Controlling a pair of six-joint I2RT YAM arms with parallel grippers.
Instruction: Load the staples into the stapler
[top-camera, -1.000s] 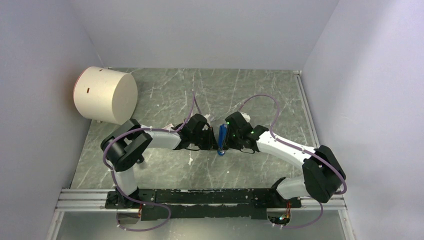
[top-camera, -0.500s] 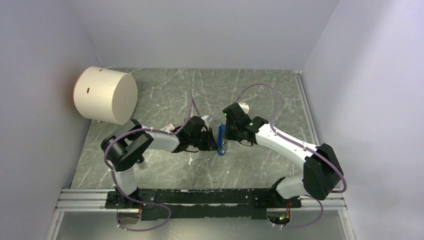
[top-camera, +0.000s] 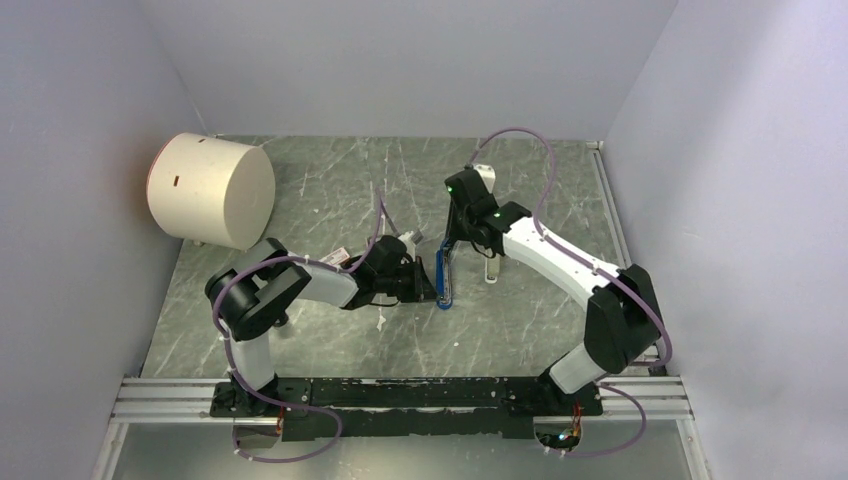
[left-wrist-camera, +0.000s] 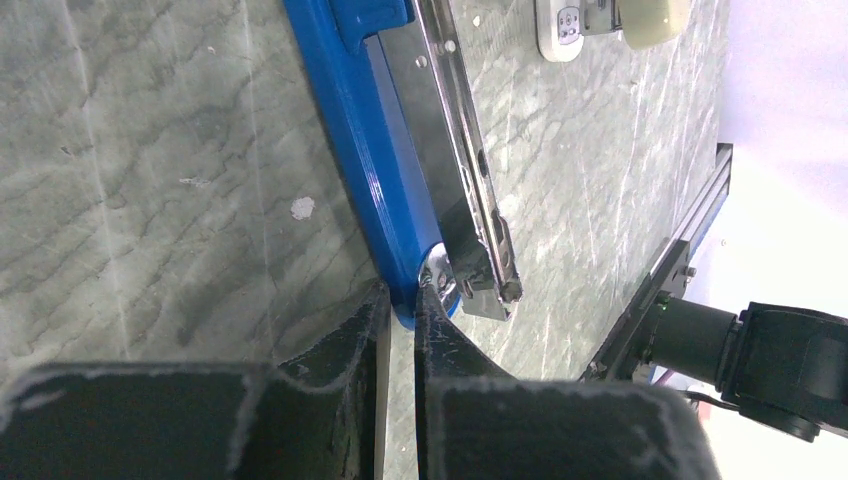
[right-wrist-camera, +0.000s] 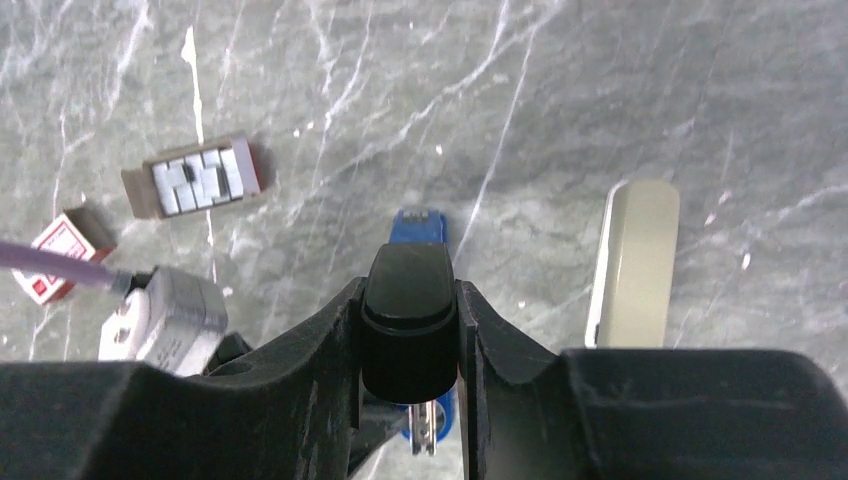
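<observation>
The black end has to get past the stapler's hinged far end (right-wrist-camera: 418, 217), so my right gripper needs to swing it outward from over the blue base first and then open.
The blue stapler (top-camera: 441, 272) lies in the middle of the table, hinged open. My left gripper (top-camera: 432, 293) is shut on the rounded near end of its blue base (left-wrist-camera: 360, 130), fingertips (left-wrist-camera: 378, 305) pinching it, with the metal staple channel (left-wrist-camera: 462, 170) alongside. My right gripper (top-camera: 453, 243) is shut on the stapler's black end (right-wrist-camera: 408, 320) and holds that half raised above the blue base (right-wrist-camera: 418, 228). An open box of staples (right-wrist-camera: 195, 178) lies to the left in the right wrist view.
A pale off-white bar (top-camera: 491, 270) lies just right of the stapler, also in the right wrist view (right-wrist-camera: 635, 262). A small red box (right-wrist-camera: 62, 243) lies beside the left arm. A big cream cylinder (top-camera: 210, 190) stands at the back left. Walls close in three sides.
My right gripper has swung up and toward the back with the black end, opening the stapler wider. The pale bar is now uncovered. The left gripper has stayed clamped on the base.
</observation>
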